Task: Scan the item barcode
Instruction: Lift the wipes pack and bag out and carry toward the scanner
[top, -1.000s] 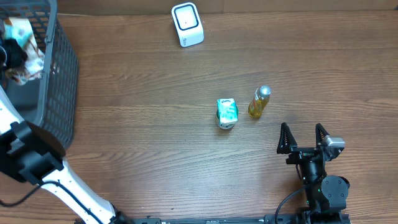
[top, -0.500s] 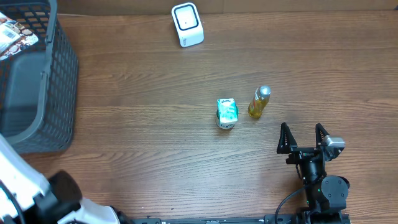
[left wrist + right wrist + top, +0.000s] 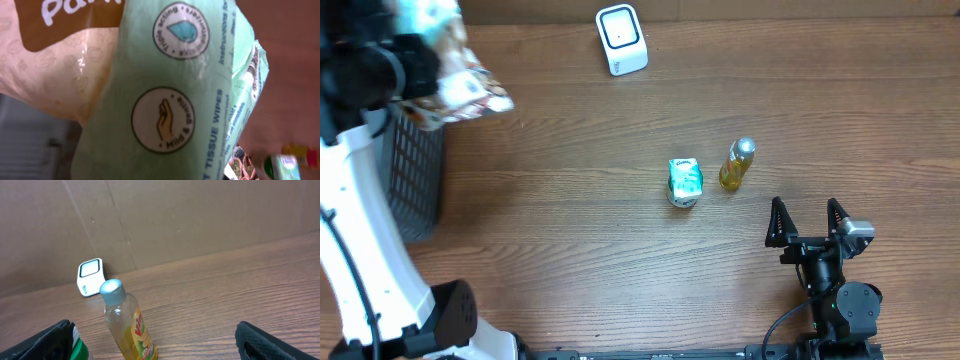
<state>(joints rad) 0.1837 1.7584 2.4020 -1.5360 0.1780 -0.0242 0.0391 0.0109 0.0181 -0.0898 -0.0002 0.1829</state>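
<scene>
The wipes pack should next go off the basket with my left gripper, back and down to the bare table between the basket and the green carton, to be released there.
My left gripper (image 3: 420, 72) is raised over the basket's right rim at the far left, shut on a green wet-wipes pack (image 3: 425, 15). That wipes pack (image 3: 175, 100) fills the left wrist view and hides the fingers. A tan packet (image 3: 470, 92) hangs against it; whether it is gripped too I cannot tell. The white scanner (image 3: 621, 38) stands at the table's back centre, also seen as the scanner (image 3: 90, 277) in the right wrist view. My right gripper (image 3: 810, 222) rests open near the front right, nothing between its fingers.
A dark mesh basket (image 3: 415, 170) stands at the left edge under the left arm. A yellow bottle (image 3: 737, 165) and a green carton (image 3: 685, 182) stand mid-table just beyond the right gripper; the bottle (image 3: 129, 325) is close ahead of it.
The left arm lifted out of the basket and swung right, carrying the wipes pack and tan packet up over the basket's rim. The right arm has not moved.
</scene>
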